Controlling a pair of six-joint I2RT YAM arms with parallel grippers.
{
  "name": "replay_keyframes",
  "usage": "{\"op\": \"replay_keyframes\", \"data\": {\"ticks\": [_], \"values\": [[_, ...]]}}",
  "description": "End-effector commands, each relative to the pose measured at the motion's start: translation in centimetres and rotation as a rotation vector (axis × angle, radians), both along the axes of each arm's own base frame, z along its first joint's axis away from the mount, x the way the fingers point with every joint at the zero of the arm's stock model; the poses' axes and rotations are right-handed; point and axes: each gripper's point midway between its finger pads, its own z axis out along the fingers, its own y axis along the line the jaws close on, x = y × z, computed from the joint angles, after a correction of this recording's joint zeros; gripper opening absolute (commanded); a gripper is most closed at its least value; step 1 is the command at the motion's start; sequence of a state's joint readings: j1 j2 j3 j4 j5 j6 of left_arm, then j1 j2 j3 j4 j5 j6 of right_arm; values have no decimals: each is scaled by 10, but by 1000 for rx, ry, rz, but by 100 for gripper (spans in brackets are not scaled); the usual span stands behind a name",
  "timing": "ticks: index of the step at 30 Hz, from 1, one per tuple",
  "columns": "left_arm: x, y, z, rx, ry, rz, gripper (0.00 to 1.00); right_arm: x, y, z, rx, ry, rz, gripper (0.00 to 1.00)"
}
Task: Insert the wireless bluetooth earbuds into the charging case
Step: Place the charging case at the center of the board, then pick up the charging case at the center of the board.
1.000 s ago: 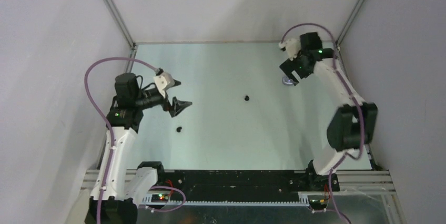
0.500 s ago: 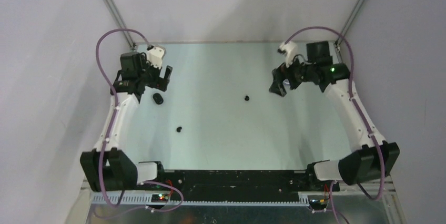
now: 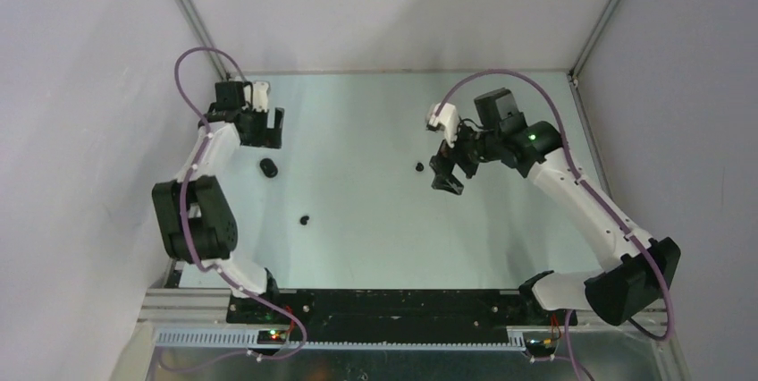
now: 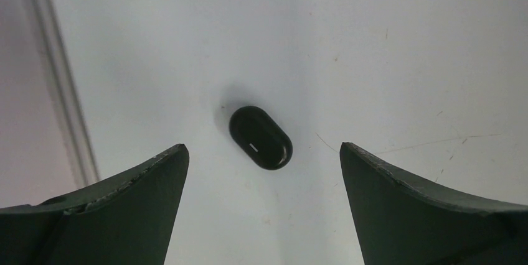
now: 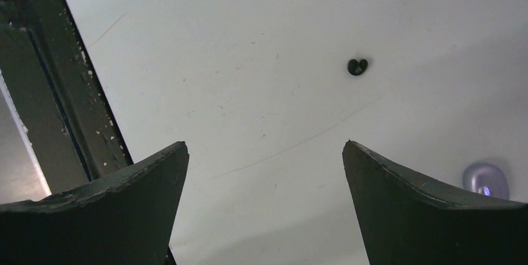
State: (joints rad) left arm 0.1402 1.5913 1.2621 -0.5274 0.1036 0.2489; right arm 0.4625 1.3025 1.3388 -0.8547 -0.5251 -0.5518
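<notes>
I will bring my open left gripper down and back to close around the case's middle [image 3: 268, 168] [image 4: 261, 138], because the black charging case is lower and nearer my base.
A glossy black oval charging case [image 4: 259, 137] lies shut on the table, just ahead of my open, empty left gripper [image 4: 261, 145]. From above, the case [image 3: 267, 167] sits a little nearer than the left gripper [image 3: 262, 138]. Two black earbuds lie loose, one [image 3: 419, 166] mid-table and one [image 3: 305, 219] nearer the front left. My right gripper [image 3: 446, 175] hovers open and empty beside the middle bud. In the right wrist view a black bud [image 5: 357, 66] lies ahead of the gripper [image 5: 264, 142]. A pale lilac item [image 5: 485, 179] peeks past the right finger; I cannot tell what it is.
Grey walls enclose the table on three sides, with metal posts at the back corners. A dark rail [image 5: 56, 91] runs along the left of the right wrist view. The left wall's base strip [image 4: 59, 78] is close to the left gripper.
The right arm has swung from the far right toward mid-table, away from the lilac item. The left arm has folded back toward the far left corner, above the black case.
</notes>
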Motion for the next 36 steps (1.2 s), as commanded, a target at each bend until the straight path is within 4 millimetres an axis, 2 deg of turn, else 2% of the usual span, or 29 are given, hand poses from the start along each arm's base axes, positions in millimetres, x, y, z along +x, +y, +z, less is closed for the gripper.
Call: {"op": "replay_keyframes", "data": {"ticks": [1,4,8,9,16,19,24,28,33,36], "values": [[7,-4,-28,-62,84,40,99,-9,16,-10,-55,-29,76,99],[12,-3,-44,-76,122,64,99,-20,30,-15,-78,-38,135,99],[12,-1,-65,-78,171,91,99,-29,36,-17,-84,-43,172,99],[13,-1,-67,-77,172,94,100,-29,37,-17,-84,-47,175,99],[6,-2,-96,-90,248,114,88,-26,36,-12,-83,-91,160,99],[2,-2,-103,-91,265,122,87,-24,35,-13,-89,-99,151,99],[-5,-3,-110,-97,288,125,86,-23,36,-14,-94,-101,148,99],[-6,-5,-112,-103,295,124,81,-23,36,-15,-96,-103,148,99],[-10,-10,-112,-119,304,110,64,-21,37,-13,-93,-106,136,99],[-19,-14,-110,-119,316,91,59,-16,36,-15,-99,-108,114,99]]}}
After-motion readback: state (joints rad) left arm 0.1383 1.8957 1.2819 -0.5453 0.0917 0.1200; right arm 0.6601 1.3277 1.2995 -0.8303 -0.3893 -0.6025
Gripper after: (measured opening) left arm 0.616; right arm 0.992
